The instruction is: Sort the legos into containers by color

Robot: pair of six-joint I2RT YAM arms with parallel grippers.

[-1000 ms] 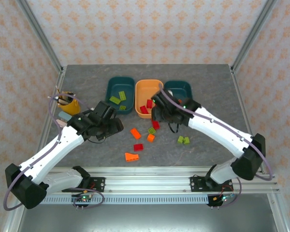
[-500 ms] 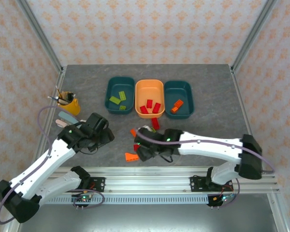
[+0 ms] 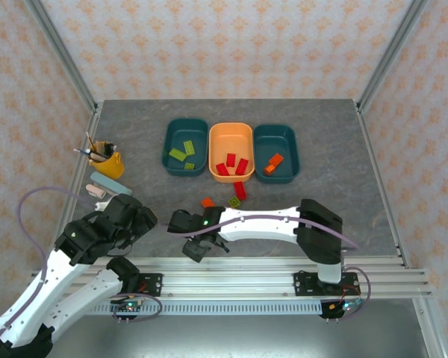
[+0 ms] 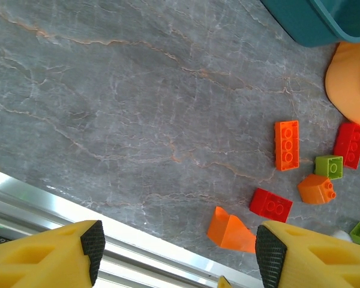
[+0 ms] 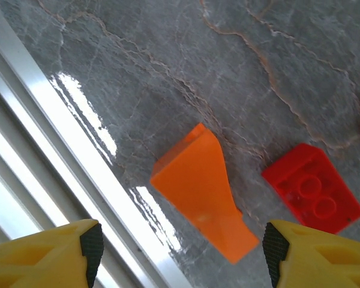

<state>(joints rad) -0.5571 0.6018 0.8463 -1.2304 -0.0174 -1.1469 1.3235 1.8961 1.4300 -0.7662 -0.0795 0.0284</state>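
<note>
Next, my right gripper will lower onto the orange wedge lego [image 5: 204, 192] by the front bar and close its fingers, since the wedge lego lies below them.
An orange wedge lego [image 5: 204, 192] lies on the grey table by the front rail, between the open fingers of my right gripper [image 5: 180, 252], which hovers over it without touching. A red brick [image 5: 315, 189] lies just right of it. In the top view my right gripper [image 3: 196, 248] is low at the front edge. My left gripper [image 4: 180, 255] is open and empty; ahead of it lie the wedge [image 4: 231, 231], a red brick [image 4: 270, 204], an orange brick [image 4: 287, 144] and a green one [image 4: 329, 166]. The left teal tray [image 3: 172, 134] holds green legos, the orange tray [image 3: 243, 134] red ones, the right teal tray [image 3: 287, 138] orange ones.
A yellow pencil cup [image 3: 107, 160] and erasers [image 3: 108, 183] sit at the left, near my left arm. The aluminium rail [image 5: 42, 138] runs along the table's front edge, right beside the wedge. A red brick [image 3: 240, 190] lies in front of the orange tray.
My right arm has swung from the trays down to the front edge, over the orange wedge. My left arm has drawn back toward the near left. Orange legos now lie in the right teal tray.
</note>
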